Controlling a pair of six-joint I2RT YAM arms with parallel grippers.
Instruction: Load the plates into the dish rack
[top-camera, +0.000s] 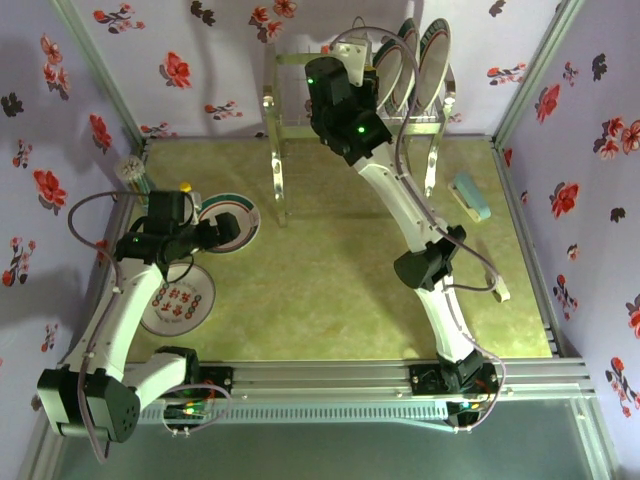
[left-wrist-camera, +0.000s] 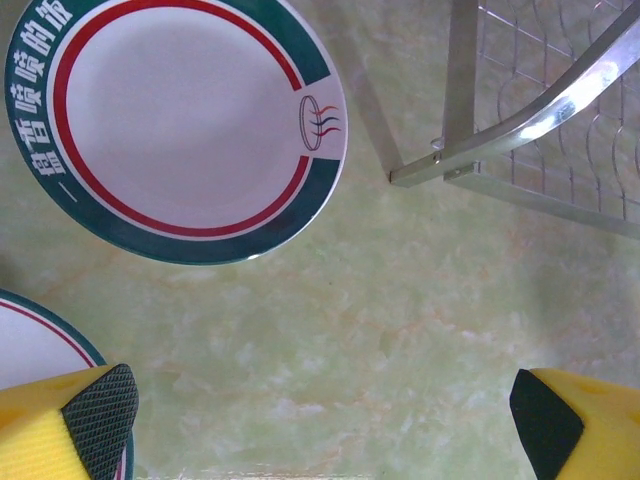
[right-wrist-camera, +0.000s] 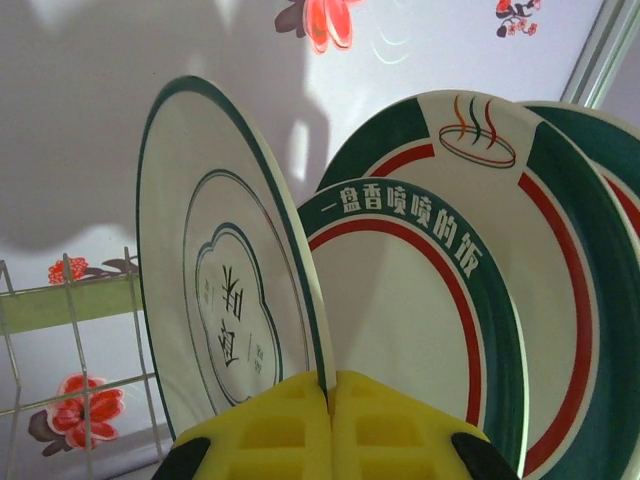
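The plain white plate goes down and toward the rack's bare wires for release next, as they stand beside my right gripper opposite the banded plates.
In the right wrist view my right gripper (right-wrist-camera: 328, 385) is shut on the lower rim of a plain white plate with a green centre motif (right-wrist-camera: 220, 300), held upright on edge. Just behind it stand three green-and-red banded plates (right-wrist-camera: 420, 300) (right-wrist-camera: 570, 260). From above, these plates (top-camera: 432, 55) stand upright in the top of the metal dish rack (top-camera: 283, 130). My left gripper (left-wrist-camera: 325, 425) hangs open over bare table. A banded plate (left-wrist-camera: 180, 120) lies flat ahead of it, and another plate's edge (left-wrist-camera: 30, 345) is by its left finger. A red-patterned plate (top-camera: 180, 300) lies near the left arm.
A rack leg and wire shelf (left-wrist-camera: 460, 90) stand just right of the flat plate. A light-blue stapler (top-camera: 470, 195) lies at the right of the table. A cup of utensils (top-camera: 135, 172) sits in the back left corner. Floral walls close three sides.
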